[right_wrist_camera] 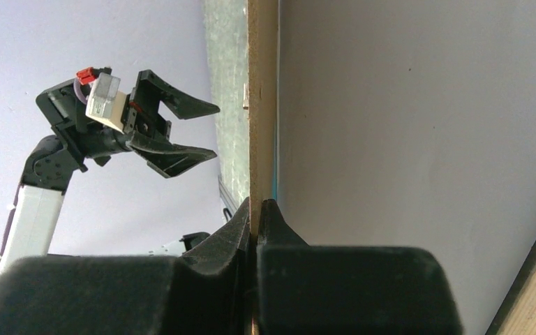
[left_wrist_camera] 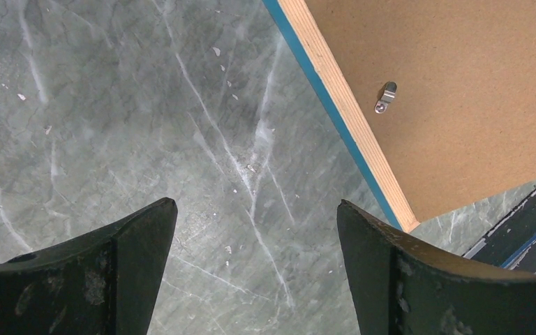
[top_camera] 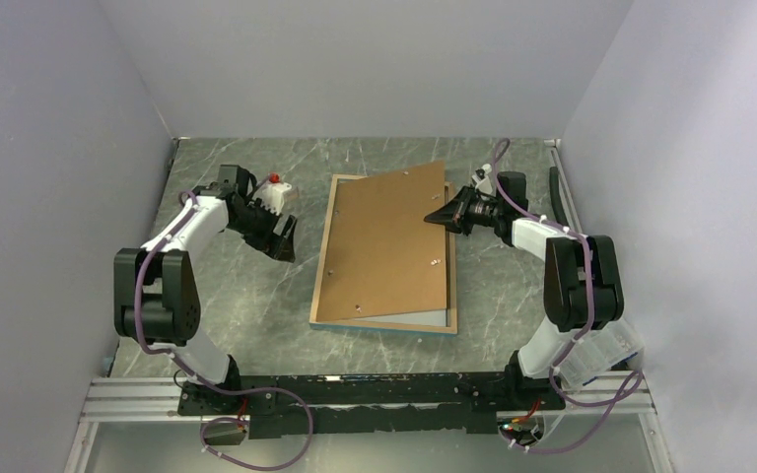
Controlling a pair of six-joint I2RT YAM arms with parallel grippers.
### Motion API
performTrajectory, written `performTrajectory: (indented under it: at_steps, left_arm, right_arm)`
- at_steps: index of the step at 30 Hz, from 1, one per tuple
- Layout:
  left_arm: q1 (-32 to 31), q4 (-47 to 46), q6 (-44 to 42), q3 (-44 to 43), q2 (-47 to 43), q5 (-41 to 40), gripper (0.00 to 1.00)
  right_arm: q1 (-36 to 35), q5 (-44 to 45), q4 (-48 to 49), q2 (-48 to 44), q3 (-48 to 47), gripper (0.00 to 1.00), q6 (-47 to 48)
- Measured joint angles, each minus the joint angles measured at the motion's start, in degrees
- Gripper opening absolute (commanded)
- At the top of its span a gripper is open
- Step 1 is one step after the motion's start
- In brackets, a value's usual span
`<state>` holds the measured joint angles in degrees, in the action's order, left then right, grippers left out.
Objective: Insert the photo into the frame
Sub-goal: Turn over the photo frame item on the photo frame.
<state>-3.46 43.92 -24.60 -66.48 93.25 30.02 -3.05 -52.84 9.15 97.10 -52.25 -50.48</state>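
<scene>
My right gripper lowers with the board's edge toward the pale sheet [right_wrist_camera: 419, 139] inside the frame next and releases it, since that side of the board still stands raised.
The frame [top_camera: 322, 258] lies face down mid-table, its pale wood rim up and its turquoise edge [top_camera: 384, 329] showing along the near side. A brown backing board [top_camera: 389, 241] lies skewed on top of it. My right gripper [top_camera: 436, 216] is shut on the board's right edge and holds that side slightly raised. In the right wrist view the board [right_wrist_camera: 262, 105] is edge-on between the fingers [right_wrist_camera: 241, 227]. A pale sheet [right_wrist_camera: 419, 139] lies under it. The photo's printed side is hidden. My left gripper [top_camera: 286, 246] is open and empty over bare table left of the frame [left_wrist_camera: 342, 105].
Small metal clips [left_wrist_camera: 385, 98] sit on the board [left_wrist_camera: 460, 70]. A pale grey strip [top_camera: 436, 317] shows below the board's near edge. Grey walls enclose the marble table [top_camera: 246, 305] on three sides. The left arm [right_wrist_camera: 146, 125] shows in the right wrist view.
</scene>
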Motion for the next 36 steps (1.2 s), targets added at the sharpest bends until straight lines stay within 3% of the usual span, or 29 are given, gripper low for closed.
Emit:
performTrajectory:
  at_steps: [36]
  left_arm:
    - [-2.0,0.5,-0.2,0.8,0.4,-0.6,0.86]
  right_arm:
    - [1.1,-1.4,8.4,4.6,-0.3,0.00,-2.7]
